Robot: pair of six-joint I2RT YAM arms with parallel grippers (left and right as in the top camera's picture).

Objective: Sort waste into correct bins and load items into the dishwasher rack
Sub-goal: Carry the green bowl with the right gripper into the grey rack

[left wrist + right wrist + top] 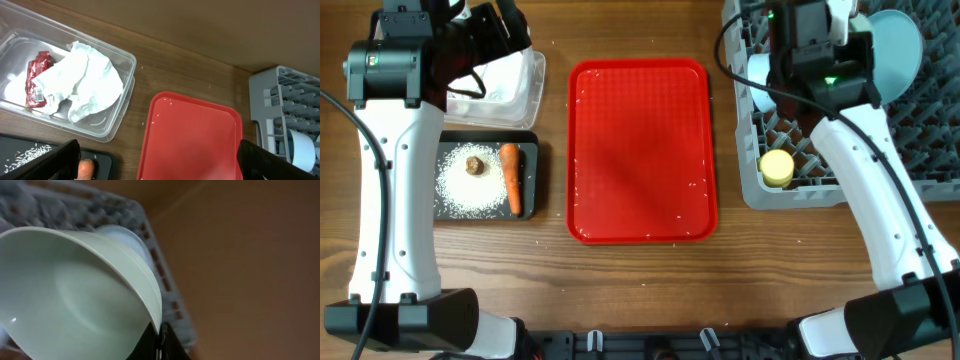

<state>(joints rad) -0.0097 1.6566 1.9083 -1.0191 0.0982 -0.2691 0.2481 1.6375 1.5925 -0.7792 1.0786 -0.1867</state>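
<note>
My right gripper lowers the pale green bowl into the grey rack next, turning it toward the pale blue plate.
The orange carrot (510, 178), the brown nut (474, 164) and the white rice (465, 192) lie in the black tray (529, 148). My left gripper (160, 166) hangs open and empty above the clear tub (532, 88); the carrot's tip (86, 168) shows by its left finger. In the right wrist view my right gripper (159, 336) is shut on the rim of the pale green bowl (75, 295), over the grey rack (800, 190). The yellow cup (777, 167) and the pale blue plate (898, 45) stand in the rack. A pale bowl (757, 70) shows beside the right arm.
The red tray (640, 150) lies between the bins and the rack, with a few white grains on it. The clear tub (117, 117) holds crumpled white paper (85, 80) and a red wrapper (37, 77). The rack's corner (260, 90) stands right of the red tray.
</note>
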